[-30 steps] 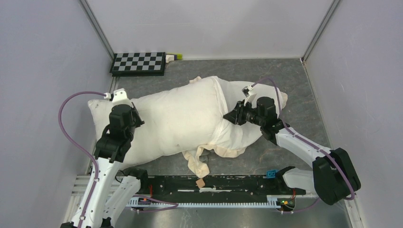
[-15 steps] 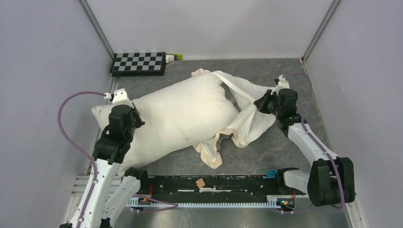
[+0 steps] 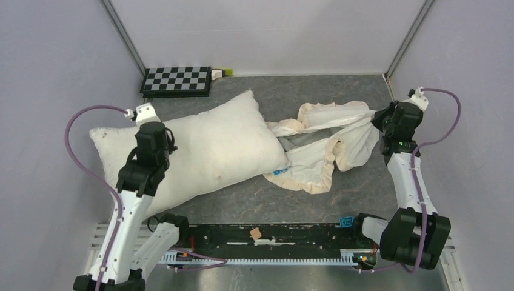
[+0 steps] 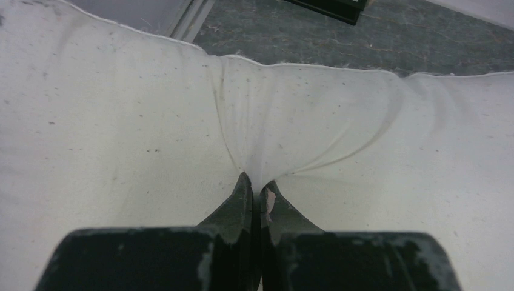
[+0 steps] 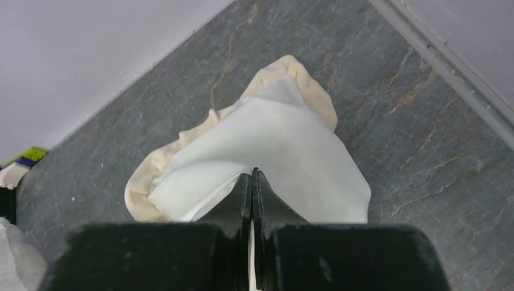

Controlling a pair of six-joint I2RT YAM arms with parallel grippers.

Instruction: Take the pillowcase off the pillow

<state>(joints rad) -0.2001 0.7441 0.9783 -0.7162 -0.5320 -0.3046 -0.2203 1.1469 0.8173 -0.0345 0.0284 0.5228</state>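
The pillow (image 3: 212,148) lies bare, so next I will move its pinched fold in my left gripper a little outward toward the checkerboard and then open my left gripper.
The pillow (image 3: 212,148) lies bare on the left half of the table, plump and off-white; it fills the left wrist view (image 4: 121,133). My left gripper (image 3: 159,140) (image 4: 256,182) is shut, pinching a fold of the pillow's fabric. The pillowcase (image 3: 330,142) lies limp to the pillow's right, cream with a ruffled frill, its near end touching the pillow's right corner. My right gripper (image 3: 382,118) (image 5: 253,173) is shut on the pillowcase (image 5: 285,145) at its far right end. A grey face shows between the pillowcase's folds.
A checkerboard (image 3: 177,80) lies at the back left beside a small yellow-green object (image 3: 222,73). Grey walls and metal posts close the table on both sides. A black rail (image 3: 267,235) runs along the near edge between the arm bases.
My right gripper has pulled the pillowcase right and back, off the pillow. The pillow has slid left with my left gripper and now lies bare.
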